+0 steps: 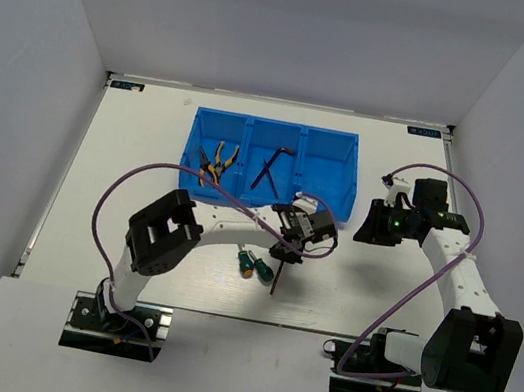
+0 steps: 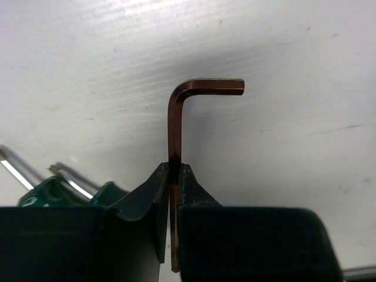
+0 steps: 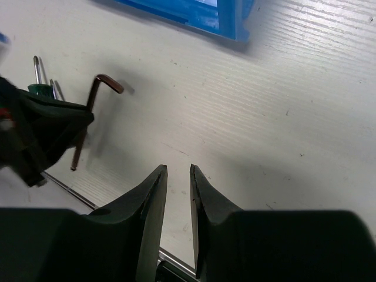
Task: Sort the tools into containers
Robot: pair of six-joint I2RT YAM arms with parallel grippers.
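Observation:
Hex keys are already lying outward in the bin's middle section [image 1: 273, 164], so my left gripper will next lift outward over the bin's near side, then go down and let go.
My left gripper [image 1: 285, 252] is shut on a thin dark hex key [image 1: 274, 282], held by its long shank a little in front of the blue bin [image 1: 278, 126]. In the left wrist view the key [image 2: 176, 117] runs up from between the fingers [image 2: 194, 188] and its short leg bends right. Two green-handled screwdrivers [image 1: 250, 263] lie just left of it. Two yellow-handled pliers [image 1: 217, 163] lie in the bin's left compartment and two hex keys [image 1: 272, 169] in the middle one. My right gripper [image 1: 374, 226] hovers right of the bin, its jaws slightly apart and empty [image 3: 178, 171].
The bin's right compartment [image 1: 329, 167] holds nothing. Purple cables loop over both arms. The right wrist view shows the bin's corner [image 3: 226, 23], the held key [image 3: 94, 100] and the screwdriver tips [image 3: 41, 73]. Grey walls enclose the table.

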